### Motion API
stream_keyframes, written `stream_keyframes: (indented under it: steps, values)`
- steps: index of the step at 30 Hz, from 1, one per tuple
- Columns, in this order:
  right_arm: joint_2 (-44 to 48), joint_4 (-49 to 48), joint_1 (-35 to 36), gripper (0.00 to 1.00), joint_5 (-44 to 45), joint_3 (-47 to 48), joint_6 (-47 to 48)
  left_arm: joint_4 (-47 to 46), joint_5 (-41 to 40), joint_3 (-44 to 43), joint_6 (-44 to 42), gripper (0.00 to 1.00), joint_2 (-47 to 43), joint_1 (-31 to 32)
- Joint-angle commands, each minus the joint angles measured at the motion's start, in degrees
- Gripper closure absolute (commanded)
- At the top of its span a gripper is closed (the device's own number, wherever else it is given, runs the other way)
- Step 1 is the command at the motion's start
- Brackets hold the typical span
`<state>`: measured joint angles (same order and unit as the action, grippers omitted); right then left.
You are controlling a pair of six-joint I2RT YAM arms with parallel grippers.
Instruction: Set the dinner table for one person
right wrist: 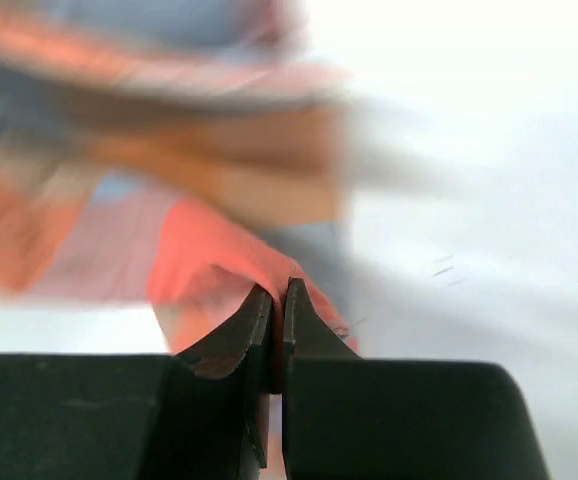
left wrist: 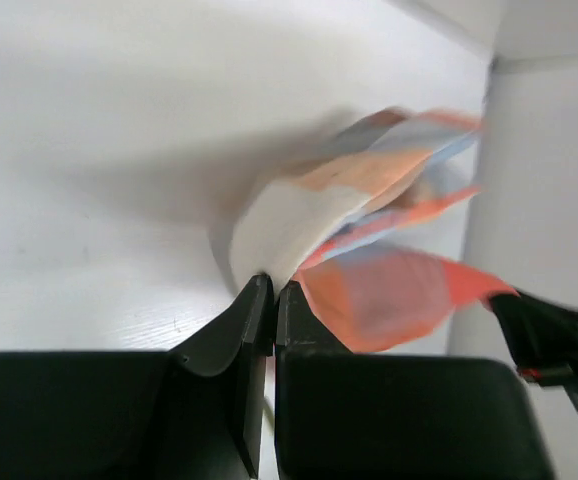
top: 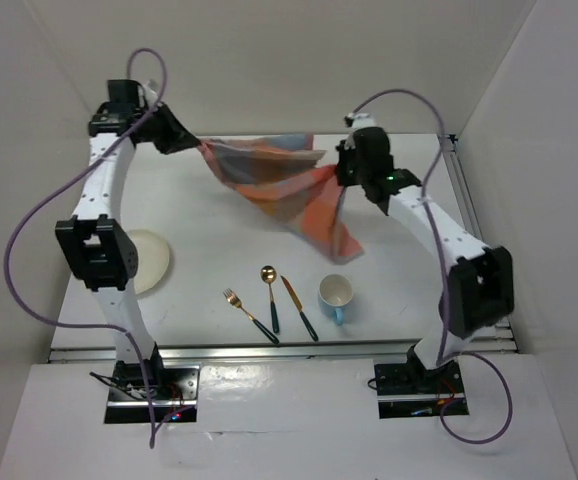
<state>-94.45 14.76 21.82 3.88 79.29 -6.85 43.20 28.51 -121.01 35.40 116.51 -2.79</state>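
Note:
The placemat (top: 284,185) is hanging folded, so I should first lift my left gripper to pull it open. Then I should bring the placemat down and let go of it on the tabletop below.
The orange-blue checked placemat (top: 284,185) hangs in the air over the far part of the white dinner table (top: 389,260), stretched between both grippers. My left gripper (top: 195,143) is shut on its left corner (left wrist: 289,225). My right gripper (top: 341,172) is shut on its right edge (right wrist: 219,260), and a loose end droops toward the table. A cream plate (top: 149,262) lies at the left. A gold fork (top: 249,313), spoon (top: 270,295) and knife (top: 299,307) with dark handles lie near the front, with a blue mug (top: 335,295) to their right.
White walls close in the table at the back and both sides. A metal rail (top: 279,349) runs along the near edge behind the arm bases. The right arm's black body (left wrist: 559,335) shows in the left wrist view.

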Motion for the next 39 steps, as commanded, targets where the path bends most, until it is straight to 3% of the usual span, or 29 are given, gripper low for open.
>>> stream_keyframes:
  steps: [1, 11, 17, 28, 34, 39]
  values:
    - [11.2, -0.8, -3.0, 1.0, 4.3, 4.5, -1.3, -4.0, 6.4, -1.1, 5.5, 1.0, -10.8, -4.1]
    - [24.2, 4.7, -3.5, 1.0, 8.8, 10.5, -1.2, -8.7, 15.5, 3.1, 13.7, 1.0, -25.8, -14.3]
    - [22.7, 4.7, -3.5, 1.0, 7.6, 14.7, -0.5, -11.1, 19.5, 2.4, 15.6, 1.0, -27.7, -16.6]
    - [7.6, -1.0, -9.6, 1.0, 0.7, 22.8, 4.1, -12.5, 21.9, 0.4, 10.7, 1.0, -15.3, -15.2]
    - [-0.9, -3.7, -12.5, 1.0, -1.2, 29.0, 2.4, -12.0, 21.9, -13.9, 11.1, 1.0, -2.4, -12.7]
    - [-3.0, -5.5, -13.6, 1.0, -1.2, 29.4, 1.8, -16.9, 24.2, -15.0, 14.8, 1.0, 0.3, -12.1]
